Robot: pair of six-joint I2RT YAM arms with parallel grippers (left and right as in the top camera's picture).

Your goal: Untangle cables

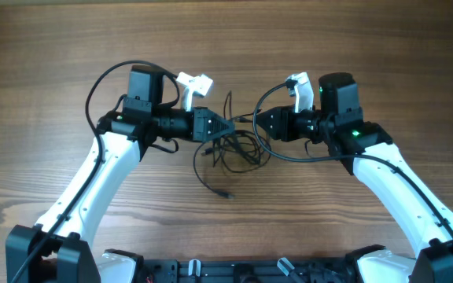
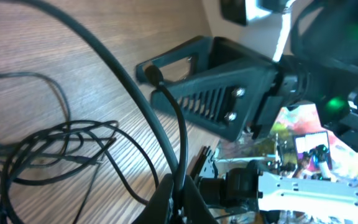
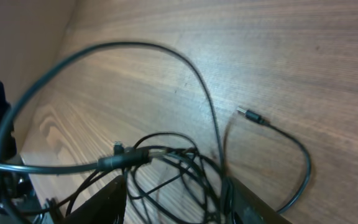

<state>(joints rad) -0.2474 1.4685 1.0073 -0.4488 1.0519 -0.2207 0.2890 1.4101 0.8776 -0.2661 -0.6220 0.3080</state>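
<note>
I should lift my left gripper higher above the pile [image 1: 241, 148] [image 2: 50, 151] to pull the cables up, then let them go, since the held cable still runs into the pile.
The cables [image 1: 234, 148] are thin black cords in a loose tangle on the wooden table between the two grippers. One strand trails toward the front and ends in a small plug [image 1: 226, 194]. My left gripper [image 1: 225, 126] points right; in the left wrist view its jaws [image 2: 178, 200] are shut on a black cord that rises to a plug end [image 2: 153, 75], with the tangle [image 2: 48, 149] to the left. My right gripper [image 1: 258, 123] points left and is open. In the right wrist view its fingers [image 3: 179, 202] straddle the tangle [image 3: 173, 165]. A silvery-tipped plug [image 3: 250, 115] lies beyond.
Wooden table [image 1: 53, 47] all round. The two grippers face each other closely above the tangle. The right gripper's black finger [image 2: 229, 81] shows in the left wrist view. Thicker black arm wires loop over each wrist [image 1: 101, 79]. The robot base runs along the front edge [image 1: 234, 271].
</note>
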